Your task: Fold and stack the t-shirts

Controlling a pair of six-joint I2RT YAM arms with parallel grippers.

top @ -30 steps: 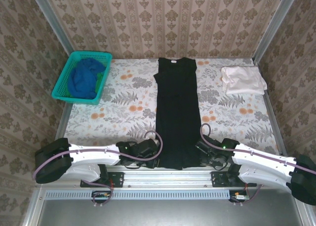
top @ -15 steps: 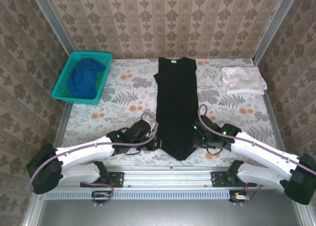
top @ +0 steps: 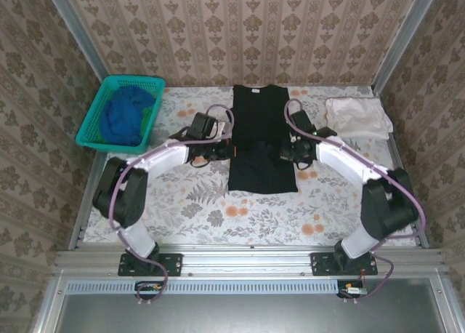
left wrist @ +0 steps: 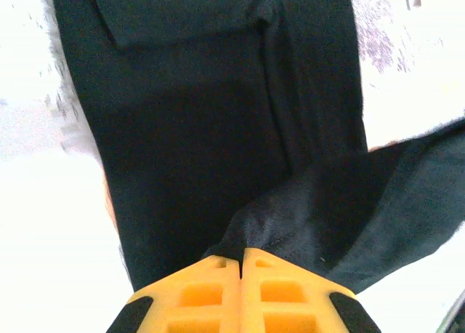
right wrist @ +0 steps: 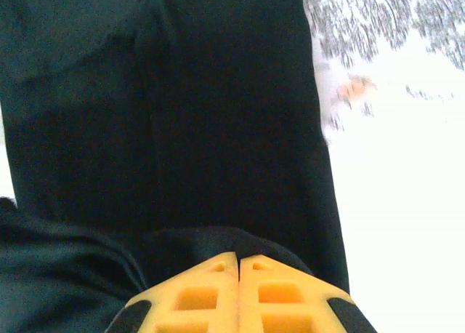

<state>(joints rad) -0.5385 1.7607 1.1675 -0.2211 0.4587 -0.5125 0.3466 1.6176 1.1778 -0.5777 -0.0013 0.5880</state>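
The hem's corner goes outward and down with my left gripper next, for release on the shirt's collar half (top: 240, 130) (left wrist: 167, 147), since that cloth lies below and outward of my gripper.
The black t-shirt (top: 261, 140) lies in the middle of the table, its lower half doubled over toward the collar. My left gripper (top: 231, 150) is shut on the hem's left corner, and my right gripper (top: 285, 151) is shut on the right corner. In the left wrist view the yellow fingers (left wrist: 218, 275) pinch black cloth (left wrist: 218, 151). The right wrist view shows the same: yellow fingers (right wrist: 218, 271) closed on black cloth (right wrist: 182, 115). A pale white-pink t-shirt (top: 356, 117) lies folded at the back right. A blue t-shirt (top: 123, 115) is bunched inside the teal basket (top: 93, 133).
The teal mesh basket stands at the back left corner. The flowered tabletop (top: 211, 209) stretches toward the near edge in front of the black shirt. Patterned walls close in the left, back and right sides.
Both grippers have carried the black shirt's hem from the near edge up toward the middle of the table, doubling the lower half over the upper half. Both arms now stretch far forward.
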